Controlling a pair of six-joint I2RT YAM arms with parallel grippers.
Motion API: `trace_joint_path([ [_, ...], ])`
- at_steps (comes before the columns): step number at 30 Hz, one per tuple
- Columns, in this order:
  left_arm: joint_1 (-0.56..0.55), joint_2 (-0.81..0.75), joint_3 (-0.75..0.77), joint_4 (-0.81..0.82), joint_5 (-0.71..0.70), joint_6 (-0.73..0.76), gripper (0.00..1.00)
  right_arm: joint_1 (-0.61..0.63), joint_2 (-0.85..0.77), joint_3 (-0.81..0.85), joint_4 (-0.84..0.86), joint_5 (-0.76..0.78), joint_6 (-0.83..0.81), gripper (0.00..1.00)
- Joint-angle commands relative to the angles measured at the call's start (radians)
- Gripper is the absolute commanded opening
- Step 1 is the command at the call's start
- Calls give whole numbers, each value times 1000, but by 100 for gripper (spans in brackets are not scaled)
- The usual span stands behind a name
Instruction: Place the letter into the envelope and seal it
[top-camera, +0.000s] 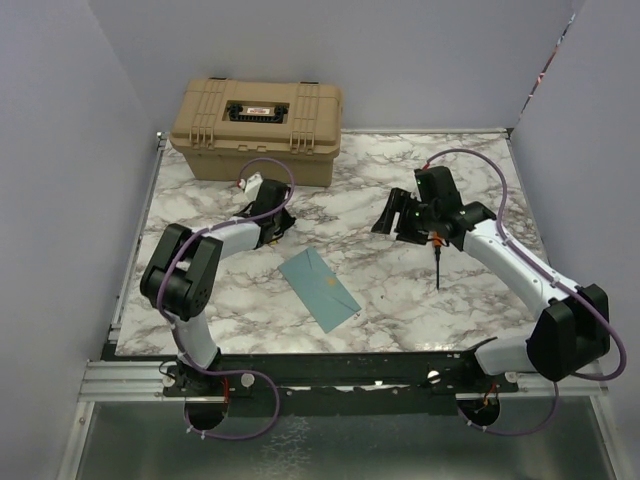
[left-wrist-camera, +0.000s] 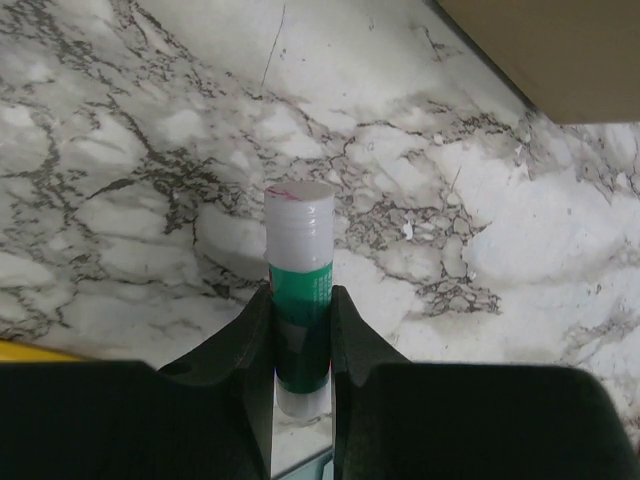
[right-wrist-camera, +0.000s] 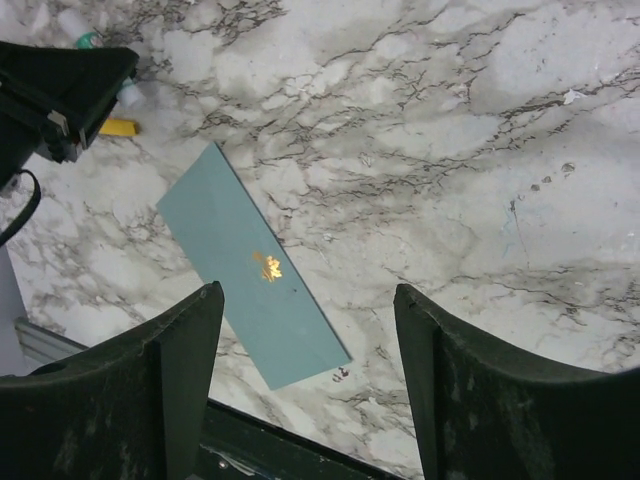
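Note:
The green glue stick hangs low over bare marble near the tan case, so I will next bring my left gripper down onto that clear patch and let go of the glue stick.
The teal envelope (top-camera: 318, 288) lies flat on the marble table near its front edge, a small gold mark (right-wrist-camera: 267, 266) on its upper face. No flap shows; it reads as a plain rectangle (right-wrist-camera: 250, 265). The letter is not in view. My left gripper (left-wrist-camera: 301, 300) is shut on a green glue stick with a white cap (left-wrist-camera: 299, 225), held on its side low over the marble at the back left (top-camera: 275, 222). My right gripper (right-wrist-camera: 308, 293) hangs open above the table, right of the envelope (top-camera: 393, 218), with nothing between its fingers.
A tan hard case (top-camera: 258, 128) (left-wrist-camera: 560, 50) stands at the back left, close behind the left gripper. A thin dark stick (top-camera: 437, 268) shows beside the right forearm. A small yellow object (right-wrist-camera: 118, 127) lies by the left gripper. Grey walls enclose the table.

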Motion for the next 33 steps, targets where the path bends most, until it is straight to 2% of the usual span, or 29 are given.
trace_joint_path([
  [1,-3,59,79,-76,-87,-65,2,4,35,-13,-11,6,-65,70],
  [6,-4,91,81,-76,-124,-91,14,4,53,-21,-22,20,-118,70],
  [11,-7,134,106,-111,-115,-85,22,4,66,-15,-40,20,-163,70],
  [13,-8,141,109,-134,-122,-93,31,3,74,-14,-49,0,-181,71],
  [22,-7,69,109,-176,-141,-62,50,4,62,-72,-13,-96,-197,73],
  [26,-7,7,121,-178,-88,-11,56,4,61,-86,8,-142,-204,73],
  [33,-7,-124,138,-179,92,168,70,5,86,-91,39,-158,-173,73],
])
